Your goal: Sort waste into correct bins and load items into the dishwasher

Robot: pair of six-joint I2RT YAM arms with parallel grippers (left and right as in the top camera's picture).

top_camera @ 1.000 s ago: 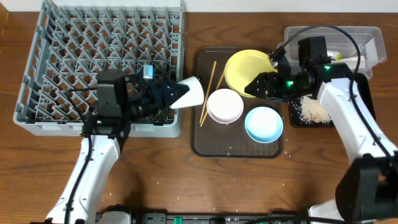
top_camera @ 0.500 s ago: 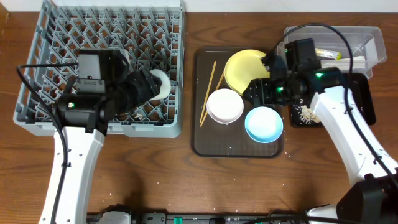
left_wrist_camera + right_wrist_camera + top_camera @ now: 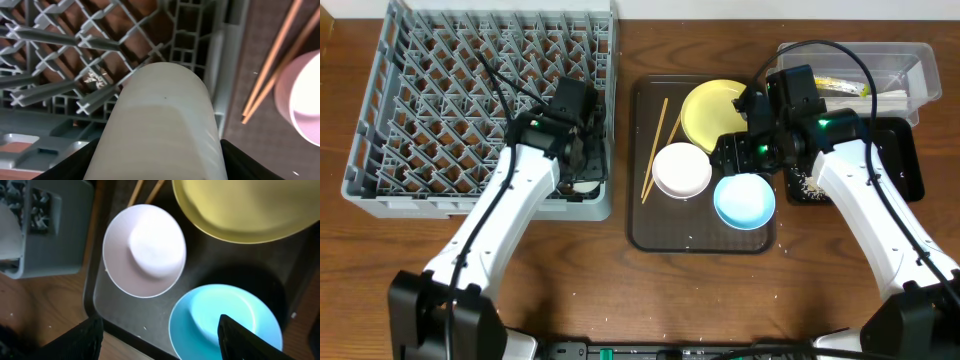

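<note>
My left gripper will next bring the small white cup point(image 3: 585, 186) down onto the rack's near corner beside the brown tray and release it.
My left gripper point(image 3: 582, 165) is shut on the small white cup point(image 3: 165, 120) and holds it over the front right corner of the grey dish rack point(image 3: 440, 100). From overhead the cup point(image 3: 585, 186) is mostly hidden under the wrist. My right gripper point(image 3: 735, 152) is open and empty, hovering over the brown tray between the yellow plate point(image 3: 715, 108), the white bowl point(image 3: 681, 170) and the light blue bowl point(image 3: 744, 199). Chopsticks point(image 3: 654, 150) lie on the tray's left side. In the right wrist view the white bowl point(image 3: 145, 250) and blue bowl point(image 3: 225, 320) lie below the spread fingers.
The brown serving tray point(image 3: 650, 228) sits beside the rack. At the right, the clear tub point(image 3: 900, 62) holds a yellow-green wrapper point(image 3: 845, 86) and white packets. The black tray point(image 3: 908, 170) holds rice grains point(image 3: 808, 180). Bare wooden table lies in front.
My left arm has swung with the cup from the tray's edge to the rack's front right corner. My right gripper has barely moved and is still above the bowls.
</note>
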